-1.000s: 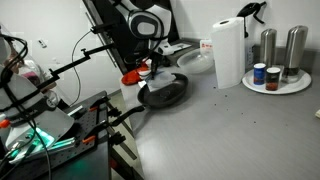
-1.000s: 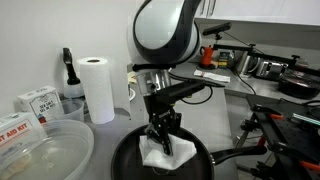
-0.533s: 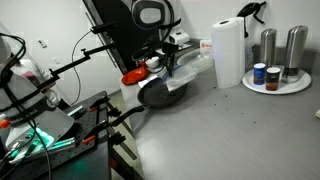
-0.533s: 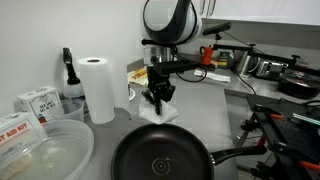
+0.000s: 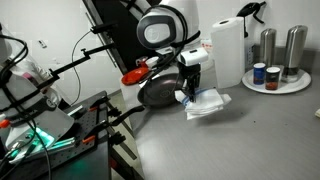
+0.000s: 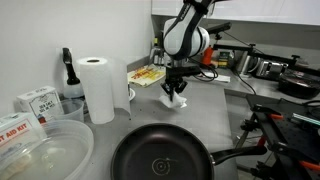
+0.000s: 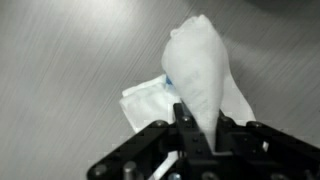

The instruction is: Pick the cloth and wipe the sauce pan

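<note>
The gripper moves away from the frying pan and down toward the clear, open part of the grey counter next, to release the cloth's raised fold.
My gripper is shut on the white cloth, which hangs from the fingers with its lower end just above the grey counter to the right of the black frying pan. In an exterior view the gripper holds the cloth beyond the empty pan, whose handle points right. In the wrist view the gripper pinches the cloth, which bunches upward over the counter.
A paper towel roll stands behind the cloth and shows in both exterior views. A round tray holds jars and steel canisters. A red dish lies behind the pan. A clear bowl and boxes sit nearby.
My gripper has lifted the cloth out of the pan and carried it away, over the counter beside the pan. The pan is now empty.
</note>
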{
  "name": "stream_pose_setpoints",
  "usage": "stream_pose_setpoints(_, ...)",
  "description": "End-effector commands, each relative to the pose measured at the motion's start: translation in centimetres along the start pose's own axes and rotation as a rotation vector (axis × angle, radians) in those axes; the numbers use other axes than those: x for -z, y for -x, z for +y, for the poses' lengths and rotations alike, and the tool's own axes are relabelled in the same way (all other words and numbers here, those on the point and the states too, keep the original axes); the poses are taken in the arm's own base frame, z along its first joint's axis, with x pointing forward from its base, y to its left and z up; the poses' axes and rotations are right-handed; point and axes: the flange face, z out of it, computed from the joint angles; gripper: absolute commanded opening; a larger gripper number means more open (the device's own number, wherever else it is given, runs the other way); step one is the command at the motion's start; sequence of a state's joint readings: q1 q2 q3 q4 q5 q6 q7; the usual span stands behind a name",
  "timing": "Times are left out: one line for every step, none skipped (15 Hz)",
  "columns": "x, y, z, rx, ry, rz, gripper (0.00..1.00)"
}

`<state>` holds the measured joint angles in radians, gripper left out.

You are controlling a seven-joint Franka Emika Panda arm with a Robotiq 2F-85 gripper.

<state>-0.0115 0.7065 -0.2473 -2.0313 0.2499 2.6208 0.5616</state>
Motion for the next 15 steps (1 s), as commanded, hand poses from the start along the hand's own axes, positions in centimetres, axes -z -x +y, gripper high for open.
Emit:
stream_pose_setpoints(-3.4, -2.6, 1.4, -0.148, 0.004, 0.036, 0.04)
stream_pose_setpoints(-4.3, -3.1, 1.8, -0.180, 0.011, 0.035, 0.04)
stream_pose_setpoints(-5.4, -3.7, 1.9, -0.221, 0.016, 0.028, 0.04)
stream_pose_setpoints(-6.2, -4.2, 1.8, -0.264, 0.016, 0.020, 0.04)
stream_pose_setpoints(-7.0, -4.6, 1.6, -0.297, 0.020, 0.013, 0.04)
stream_pose_setpoints(-7.6, -4.9, 1.4, -0.321, 0.023, 0.011, 0.04)
stream_pose_setpoints(-8.0, -5.1, 1.1, -0.338, 0.025, 0.013, 0.04)
stream_pose_setpoints(-8.4, -5.4, 0.8, -0.354, 0.027, 0.018, 0.04)
stream_pose_setpoints(-8.6, -5.6, 0.4, -0.367, 0.027, 0.020, 0.04)
stream_pose_setpoints(-8.7, -5.8, 0.1, -0.376, 0.030, 0.019, 0.04)
stream_pose_setpoints(-8.5, -6.0, -0.2, -0.385, 0.029, 0.021, 0.04)
stream_pose_setpoints(-8.0, -6.2, -0.5, -0.393, 0.025, 0.019, 0.04)
stream_pose_setpoints(-7.5, -6.4, -0.7, -0.396, 0.021, 0.020, 0.04)
stream_pose_setpoints(-7.2, -6.5, -0.9, -0.400, 0.021, 0.022, 0.04)
stream_pose_setpoints(-6.6, -6.5, -1.0, -0.400, 0.032, 0.019, 0.04)
